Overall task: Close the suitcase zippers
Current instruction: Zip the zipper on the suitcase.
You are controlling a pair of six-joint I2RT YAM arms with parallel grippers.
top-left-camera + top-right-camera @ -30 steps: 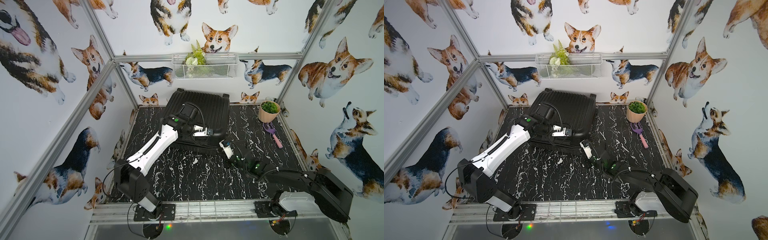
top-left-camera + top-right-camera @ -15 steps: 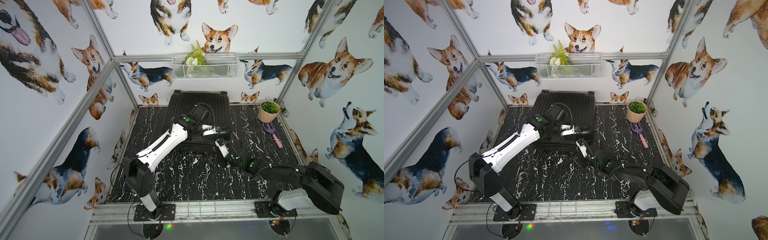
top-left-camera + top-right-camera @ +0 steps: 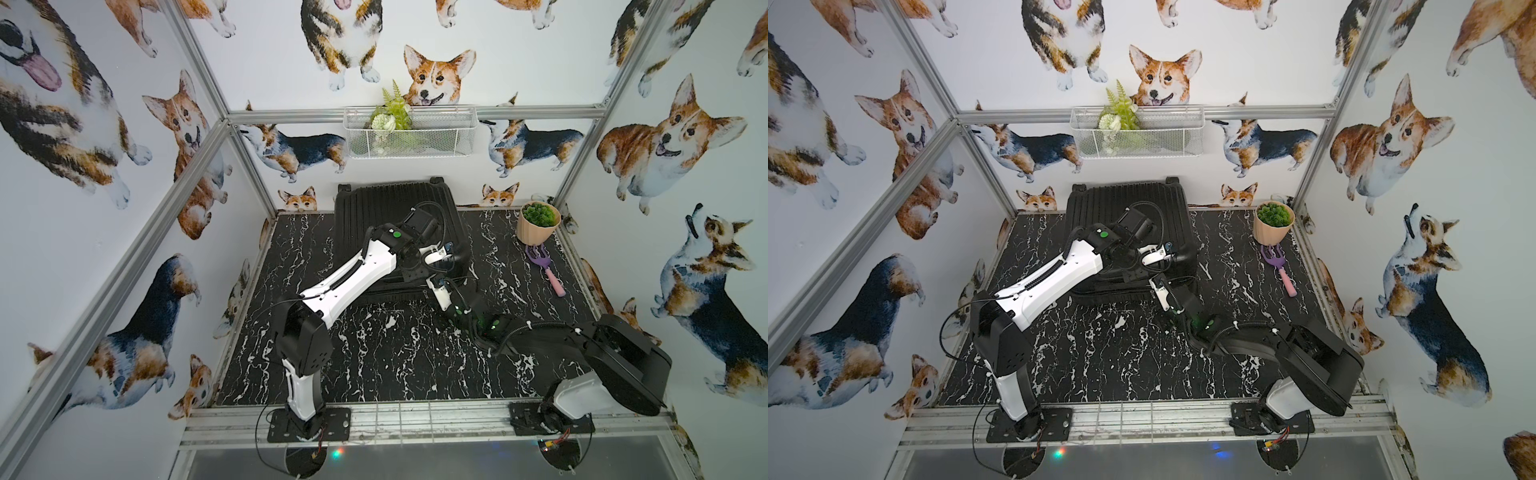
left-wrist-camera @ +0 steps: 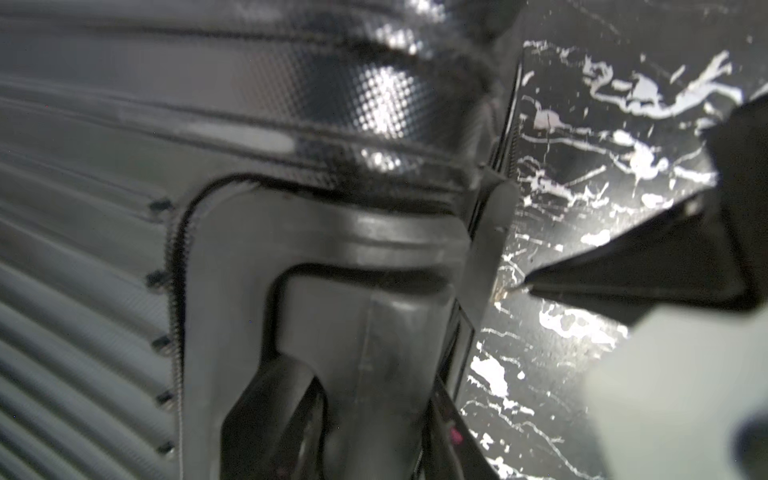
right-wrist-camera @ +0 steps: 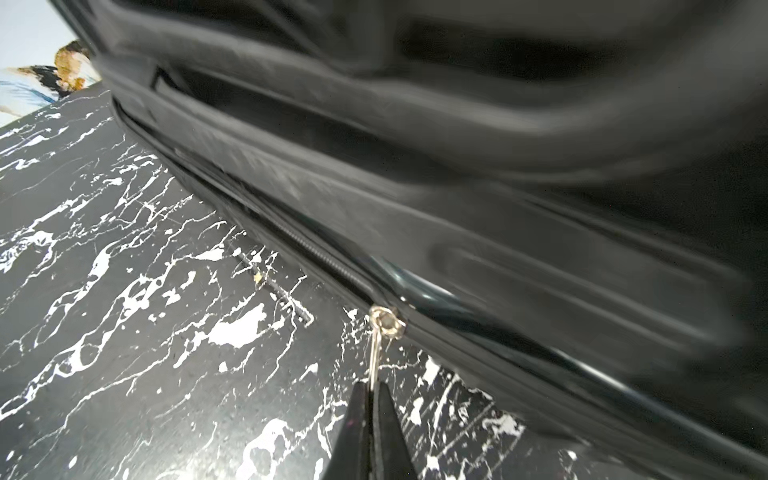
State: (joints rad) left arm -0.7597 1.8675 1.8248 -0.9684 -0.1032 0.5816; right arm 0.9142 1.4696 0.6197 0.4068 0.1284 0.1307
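I should next swing the black moulded handle part in my left gripper outward, toward the potted plant. Then I should release it, because the track (image 5: 316, 253) beyond the held slider looks parted.
The black ribbed suitcase (image 3: 386, 208) (image 3: 1121, 203) lies shut and flat at the back of the table in both top views. My left gripper (image 3: 453, 259) (image 3: 1177, 259) reaches over its front right corner. In the left wrist view its jaws (image 4: 361, 415) close round a moulded black handle part of the suitcase. Low at the front rim, my right gripper (image 3: 432, 282) (image 3: 1155, 283) (image 5: 374, 388) is shut on the thin silver pull. The pull hangs from the slider (image 5: 386, 322) on the zipper track (image 5: 316, 253). The track left of the slider looks closed.
A potted plant (image 3: 538, 222) and a purple rake with a pink handle (image 3: 544, 266) sit at the back right. A wire basket (image 3: 409, 133) hangs on the back wall above the suitcase. Walls enclose the marble-patterned table (image 3: 374, 353) on three sides.
The left gripper has moved right with the suitcase's front right corner, turning the suitcase. The right gripper has shifted slightly left and back along the rim. The suitcase now sits squarer to the back wall.
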